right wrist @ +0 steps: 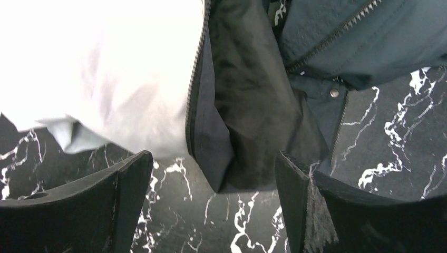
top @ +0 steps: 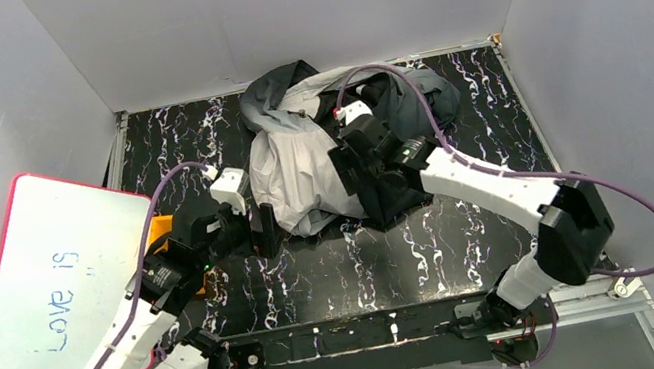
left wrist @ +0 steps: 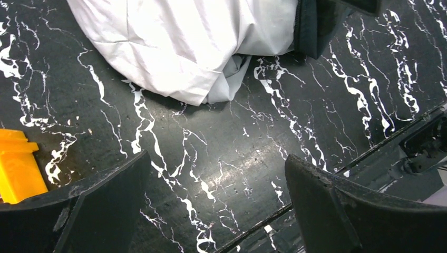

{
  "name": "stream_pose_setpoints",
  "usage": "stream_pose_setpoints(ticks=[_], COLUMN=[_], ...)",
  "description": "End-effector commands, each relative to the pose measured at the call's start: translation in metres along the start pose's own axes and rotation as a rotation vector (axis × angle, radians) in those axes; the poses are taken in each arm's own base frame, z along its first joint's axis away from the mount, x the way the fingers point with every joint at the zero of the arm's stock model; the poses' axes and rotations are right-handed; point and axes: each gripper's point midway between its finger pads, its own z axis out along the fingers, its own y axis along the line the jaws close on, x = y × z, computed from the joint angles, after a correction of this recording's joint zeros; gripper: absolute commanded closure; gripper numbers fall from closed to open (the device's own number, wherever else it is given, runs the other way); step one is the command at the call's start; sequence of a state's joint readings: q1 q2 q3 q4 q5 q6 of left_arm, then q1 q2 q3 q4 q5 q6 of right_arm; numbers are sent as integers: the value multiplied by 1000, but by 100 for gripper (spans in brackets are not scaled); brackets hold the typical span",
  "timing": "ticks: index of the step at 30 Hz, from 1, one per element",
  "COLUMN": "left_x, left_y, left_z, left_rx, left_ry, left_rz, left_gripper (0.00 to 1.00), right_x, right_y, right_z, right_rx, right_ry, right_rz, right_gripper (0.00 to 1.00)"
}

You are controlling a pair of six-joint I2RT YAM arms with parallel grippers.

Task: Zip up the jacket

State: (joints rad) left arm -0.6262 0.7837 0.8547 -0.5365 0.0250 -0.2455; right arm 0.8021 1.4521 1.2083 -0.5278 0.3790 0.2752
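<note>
The jacket's zipper edge (right wrist: 193, 95) beside the light grey fabric runs below and outward of my right gripper's open fingers, so I should lower that gripper outward onto it next.
The jacket (top: 299, 164) lies crumpled at the middle back of the table, light grey on the left and dark on the right. My left gripper (top: 268, 233) hovers open just off its near left edge. In the left wrist view the left gripper (left wrist: 217, 158) has only bare table between its fingers, and the light grey fabric (left wrist: 184, 42) lies ahead. My right gripper (top: 350, 180) stands open over the dark front panel. In the right wrist view the right gripper (right wrist: 213, 155) straddles a dark hem corner (right wrist: 237, 158). A zipper edge (right wrist: 196, 68) runs up beside it, and a second zipper line (right wrist: 332, 37) crosses the upper right.
A pink-framed whiteboard (top: 54, 273) leans off the table's left side. An orange block (top: 164, 235) sits by the left arm and shows as the block (left wrist: 16, 168) in the left wrist view. Grey walls close in the back and sides. The black marbled tabletop (top: 471, 220) lies bare toward the front.
</note>
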Motion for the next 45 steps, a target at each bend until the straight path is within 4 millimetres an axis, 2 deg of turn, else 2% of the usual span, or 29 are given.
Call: stream_pose_setpoints(ticks=[1, 10, 16, 19, 21, 23, 24, 26, 27, 31, 36, 41, 45], left_x=[-1, 2, 3, 2, 2, 2, 1, -1, -2, -5, -11, -17, -23], left_y=[8, 12, 11, 12, 13, 14, 14, 16, 16, 23, 39, 54, 63], left_z=[-2, 0, 2, 1, 1, 1, 0, -2, -3, -7, -17, -32, -48], left_rx=[-38, -63, -56, -59, -69, -72, -73, -82, -86, -124, -220, -303, -353], left_ry=[-43, -35, -30, -34, -34, -38, -41, -50, -57, -83, -124, -185, -248], left_rz=[-1, -3, -3, -3, -3, -3, -3, -3, -4, -8, -27, -52, -77], left_gripper=[2, 2, 2, 2, 2, 2, 2, 2, 2, 2, 2, 2, 2], right_x=[-52, -60, -54, -49, -48, -50, -54, -61, -67, -92, -138, -176, -210], right_y=[10, 25, 28, 34, 40, 47, 50, 57, 62, 87, 126, 159, 175], right_z=[9, 56, 79, 88, 90, 90, 88, 83, 79, 57, 14, -27, -61], right_rx=[-36, -69, -95, -125, -150, -181, -198, -234, -263, -397, -593, -734, -827], right_ry=[-116, -75, -31, -6, 8, 13, 8, 2, -2, -25, -95, -147, -208], right_rz=[97, 194, 238, 254, 259, 267, 275, 289, 295, 313, 317, 317, 358], right_gripper=[9, 24, 36, 45, 56, 71, 82, 99, 100, 100, 100, 100, 100])
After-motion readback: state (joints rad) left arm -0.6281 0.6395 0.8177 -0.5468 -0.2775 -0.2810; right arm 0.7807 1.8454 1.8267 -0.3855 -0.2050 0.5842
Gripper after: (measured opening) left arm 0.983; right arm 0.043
